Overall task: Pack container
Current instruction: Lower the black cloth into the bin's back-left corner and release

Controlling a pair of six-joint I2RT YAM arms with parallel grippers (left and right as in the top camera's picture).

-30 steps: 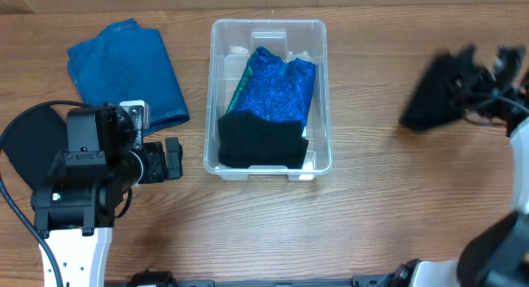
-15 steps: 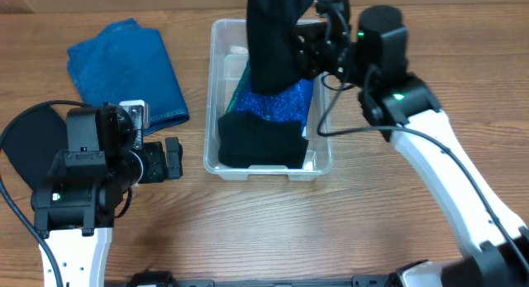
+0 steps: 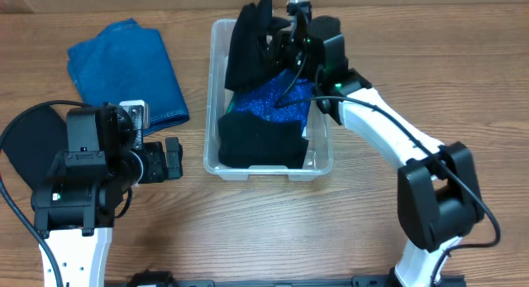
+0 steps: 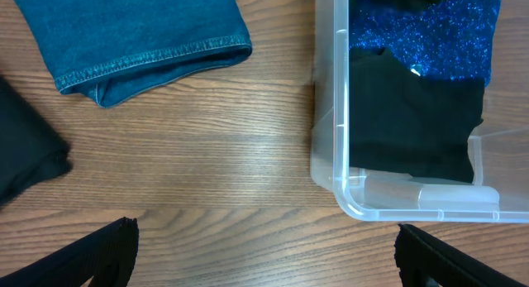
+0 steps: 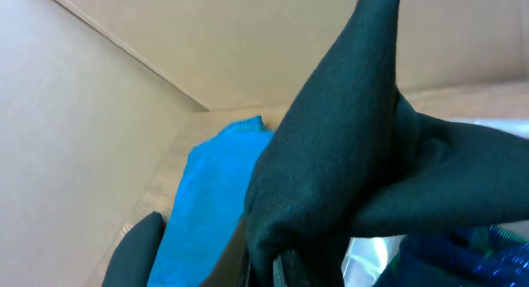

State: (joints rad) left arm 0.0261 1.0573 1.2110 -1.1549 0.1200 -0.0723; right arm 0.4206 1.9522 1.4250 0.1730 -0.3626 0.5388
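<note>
Next, my right gripper brings the black garment down into the container's far end, toward the side by the jeans, and then opens.
The clear plastic container [image 3: 319,159] stands mid-table and also shows in the left wrist view [image 4: 331,146]. It holds a sparkly blue garment [image 3: 277,101] and a folded black garment [image 3: 260,142]. My right gripper [image 3: 277,43] is shut on a black garment [image 3: 248,47], held over the container's far end; that garment fills the right wrist view [image 5: 347,155]. My left gripper [image 3: 172,159] is open and empty, left of the container, above bare wood [image 4: 264,254].
Folded blue jeans [image 3: 128,68] lie at the far left and show in the left wrist view [image 4: 140,35]. A black cloth [image 3: 29,138] lies under the left arm, at the table's left edge.
The right arm has swung in from the far right with the black garment and now holds it lower over the container's far end. The left arm has not moved.
</note>
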